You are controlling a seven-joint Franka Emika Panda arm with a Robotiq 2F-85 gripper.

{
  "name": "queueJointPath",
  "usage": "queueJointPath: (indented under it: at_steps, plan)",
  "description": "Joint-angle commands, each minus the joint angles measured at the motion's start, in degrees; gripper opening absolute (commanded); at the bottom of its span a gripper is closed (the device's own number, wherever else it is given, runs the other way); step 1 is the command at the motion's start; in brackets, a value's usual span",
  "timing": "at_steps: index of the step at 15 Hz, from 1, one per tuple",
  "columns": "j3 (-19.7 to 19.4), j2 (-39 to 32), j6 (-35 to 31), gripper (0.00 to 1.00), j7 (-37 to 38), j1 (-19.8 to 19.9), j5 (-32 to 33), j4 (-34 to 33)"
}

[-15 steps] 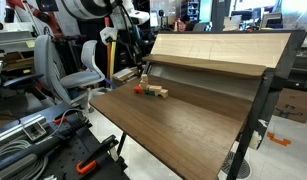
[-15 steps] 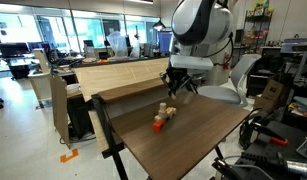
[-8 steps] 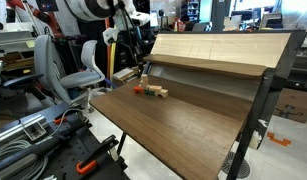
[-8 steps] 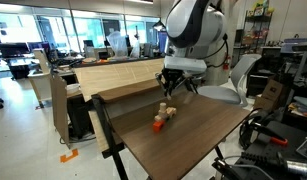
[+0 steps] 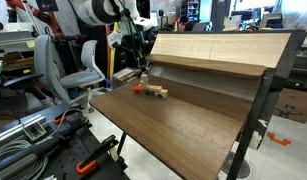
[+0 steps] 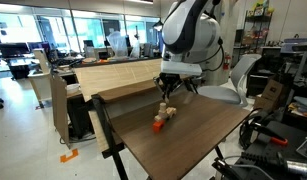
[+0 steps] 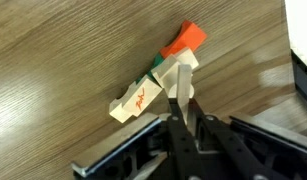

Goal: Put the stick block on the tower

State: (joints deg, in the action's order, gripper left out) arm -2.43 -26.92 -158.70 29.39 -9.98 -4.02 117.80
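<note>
The stick block goes slightly down toward the top of the tower next and is released there, because its tip already hangs over the tan blocks.
In the wrist view my gripper (image 7: 183, 108) is shut on the stick block (image 7: 177, 82), a thin pale yellowish piece that sticks out past the fingertips. Just beyond it on the brown table lies the tower (image 7: 138, 98), low pale tan blocks with red marks, with an orange block (image 7: 184, 39) at its far end. The stick's tip hangs over the tan blocks; I cannot tell if it touches them. In both exterior views the gripper (image 5: 145, 72) (image 6: 166, 97) hovers just above the small blocks (image 5: 151, 91) (image 6: 165, 114).
The brown table (image 5: 183, 125) (image 6: 193, 140) has a raised wooden back panel (image 5: 218, 48) (image 6: 118, 75) close behind the blocks. Chairs (image 5: 88, 65) and lab clutter stand around the table.
The arm has shifted a little sideways and lower over the blocks, with the stick still held. The blocks on the table have not moved.
</note>
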Motion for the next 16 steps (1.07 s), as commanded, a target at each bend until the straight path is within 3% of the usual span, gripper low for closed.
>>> queueJointPath:
  at_steps: [1, 16]
  plan:
    - [-1.2, -2.2, 2.3, 0.03, 1.4, -1.5, -0.5, -3.4]
    - [-2.3, -5.1, 3.9, 0.03, 2.7, -2.7, 0.0, -6.5]
